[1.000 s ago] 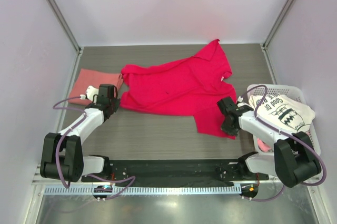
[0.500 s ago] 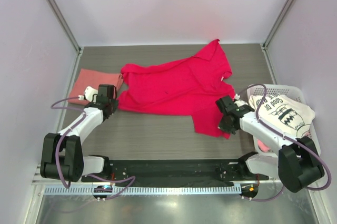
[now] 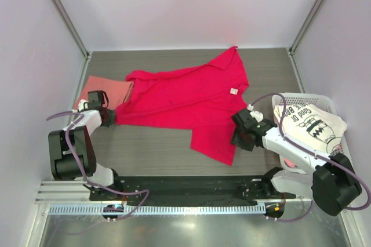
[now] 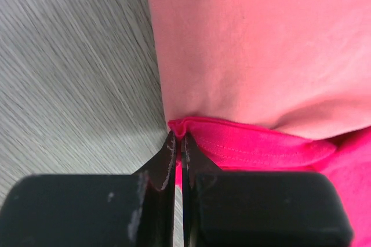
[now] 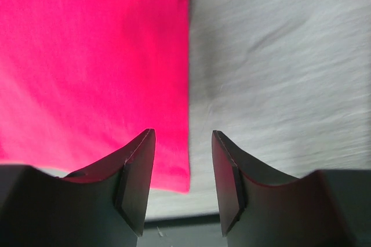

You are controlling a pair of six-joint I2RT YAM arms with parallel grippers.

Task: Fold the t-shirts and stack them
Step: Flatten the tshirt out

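Next, my right gripper moves back and down onto the sleeve's near corner (image 3: 231, 163) (image 5: 184, 186) and closes there, because the crimson shirt's sleeve juts back from its body.
The crimson-magenta t-shirt (image 3: 185, 99) lies spread across the middle of the table, its small white tag (image 3: 233, 91) facing up. My left gripper (image 3: 106, 118) is shut on the shirt's left hem (image 4: 178, 126), right at the edge of the salmon-pink t-shirt (image 3: 103, 88), which fills the upper left wrist view (image 4: 261, 44). My right gripper (image 3: 237, 137) is open and low over the table. The crimson shirt's (image 5: 87, 55) lower right edge runs between its jaws. The white t-shirt with black print (image 3: 310, 122) lies in the basket at the right.
The white mesh basket (image 3: 324, 101) stands at the table's right edge beside the right arm. Grey wood-grain table (image 3: 156, 142) shows in front of the shirt. White walls with metal posts close in the back and sides.
My left gripper has moved left and back, dragging the crimson shirt's left hem onto the salmon shirt's edge. The whole crimson shirt has slid left. My right gripper has followed a little to the left.
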